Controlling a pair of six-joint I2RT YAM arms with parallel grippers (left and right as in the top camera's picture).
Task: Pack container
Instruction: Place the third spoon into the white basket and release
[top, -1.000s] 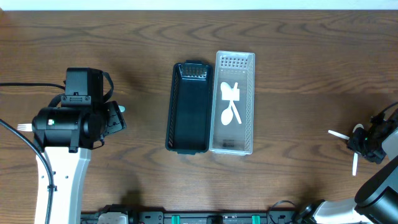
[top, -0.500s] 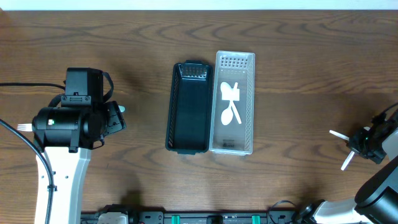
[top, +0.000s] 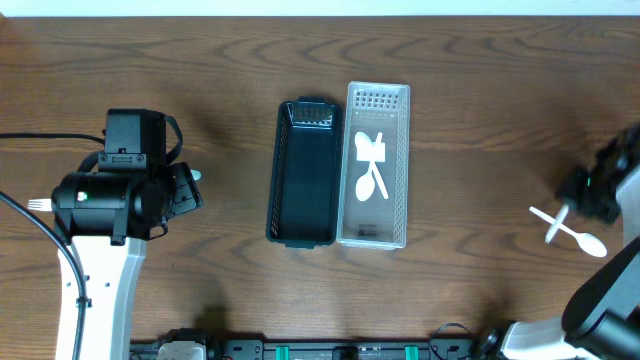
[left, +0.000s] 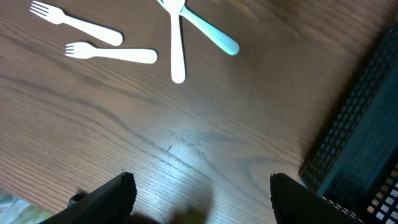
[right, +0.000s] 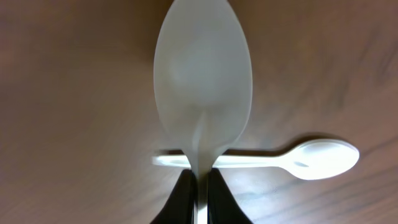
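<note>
White cutlery (top: 370, 165) already lies in the clear tray (top: 398, 165). My right gripper should next carry the spoon to the left in the overhead view, then down into that tray.
A black mesh tray (top: 303, 172) and a clear tray (top: 398, 165) stand side by side at mid-table; the clear one holds white cutlery (top: 370, 165). My right gripper (top: 585, 195) at the far right is shut on the handle of a white spoon (right: 202, 74), bowl pointing away, above the wood. A second white spoon (right: 311, 160) lies on the table beneath it and also shows in the overhead view (top: 590, 243). My left gripper (left: 202, 199) is open and empty, high over bare wood left of the black tray (left: 367, 143).
Two white forks (left: 78, 23) (left: 112, 54), a white utensil (left: 177, 43) and a teal one (left: 211, 31) lie on the table ahead of my left gripper. The left arm's body (top: 110, 200) covers most of them from above.
My right gripper has moved toward the far side with the spoon; the held spoon has swung and now crosses over the lying spoon. The left arm has not moved.
</note>
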